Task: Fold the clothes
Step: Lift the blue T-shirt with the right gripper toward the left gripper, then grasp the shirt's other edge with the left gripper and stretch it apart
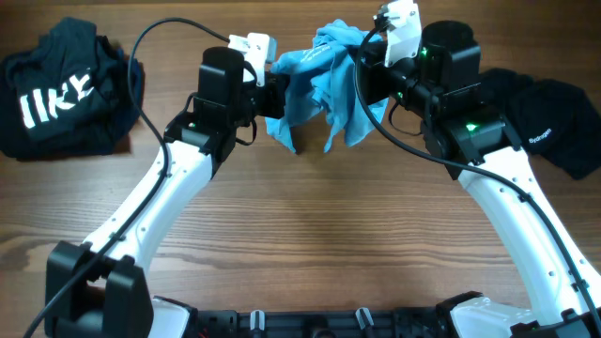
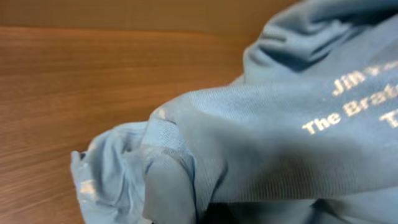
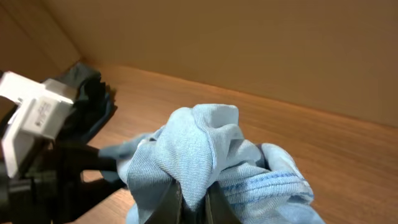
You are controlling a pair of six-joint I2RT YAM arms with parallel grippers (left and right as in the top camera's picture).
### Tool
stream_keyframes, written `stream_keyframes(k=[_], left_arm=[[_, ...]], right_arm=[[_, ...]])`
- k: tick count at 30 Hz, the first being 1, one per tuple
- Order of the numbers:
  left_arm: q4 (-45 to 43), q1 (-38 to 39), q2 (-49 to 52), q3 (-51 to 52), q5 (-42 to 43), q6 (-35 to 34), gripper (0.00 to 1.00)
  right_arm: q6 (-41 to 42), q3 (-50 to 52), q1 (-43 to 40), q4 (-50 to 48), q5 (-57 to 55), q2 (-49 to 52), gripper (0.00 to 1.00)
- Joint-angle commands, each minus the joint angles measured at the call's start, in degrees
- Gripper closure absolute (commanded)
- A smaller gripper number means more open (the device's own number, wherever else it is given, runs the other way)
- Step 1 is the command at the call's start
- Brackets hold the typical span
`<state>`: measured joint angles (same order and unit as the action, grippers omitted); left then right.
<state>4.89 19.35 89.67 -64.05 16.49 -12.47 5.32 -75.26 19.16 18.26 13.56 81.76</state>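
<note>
The light sky-blue T-shirt [image 1: 319,80] hangs bunched, so my left gripper pulls up and away from the right gripper next. Then it lowers to the bare tabletop and releases.
The light sky-blue T-shirt [image 1: 319,80] hangs bunched above the wooden table [image 1: 300,244], stretched between my two grippers at the back centre. My left gripper [image 1: 275,94] is shut on the shirt's left side. In the left wrist view the cloth [image 2: 280,124], with pale printed text, covers the fingers. My right gripper [image 1: 364,68] holds the upper right part. In the right wrist view its fingers [image 3: 171,202] pinch a fold of the blue fabric [image 3: 199,149], shut on it. The shirt's lower folds dangle just over the table.
A black T-shirt with white lettering [image 1: 61,89] lies crumpled at the back left. Another dark garment [image 1: 549,117] lies at the back right, behind my right arm. Cables loop over both arms.
</note>
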Motion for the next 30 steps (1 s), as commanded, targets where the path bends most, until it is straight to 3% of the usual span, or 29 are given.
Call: stream_keyframes(k=[1, 12, 21, 30], left_arm=[[-0.2, -1.66, -6.88, -1.33, -5.14, -1.49, 0.96], [5.99, -3.89, -24.3, -1.55, -19.67, -1.46, 0.96], [8.72, -3.89, -25.42, -1.55, -20.85, -1.49, 0.96], [11.76, -3.89, -24.44, -1.55, -31.12, -1.49, 0.96]], right_arm=[[0.83, -1.33, -0.09, 0.72, -2.54, -0.55, 0.96], [4.81, -1.33, -1.2, 4.57, -10.62, -0.55, 0.96], [6.75, -1.33, -1.36, 7.61, -12.37, -0.79, 0.96], [13.35, -1.36, -7.04, 15.21, -23.39, -2.32, 0.96]])
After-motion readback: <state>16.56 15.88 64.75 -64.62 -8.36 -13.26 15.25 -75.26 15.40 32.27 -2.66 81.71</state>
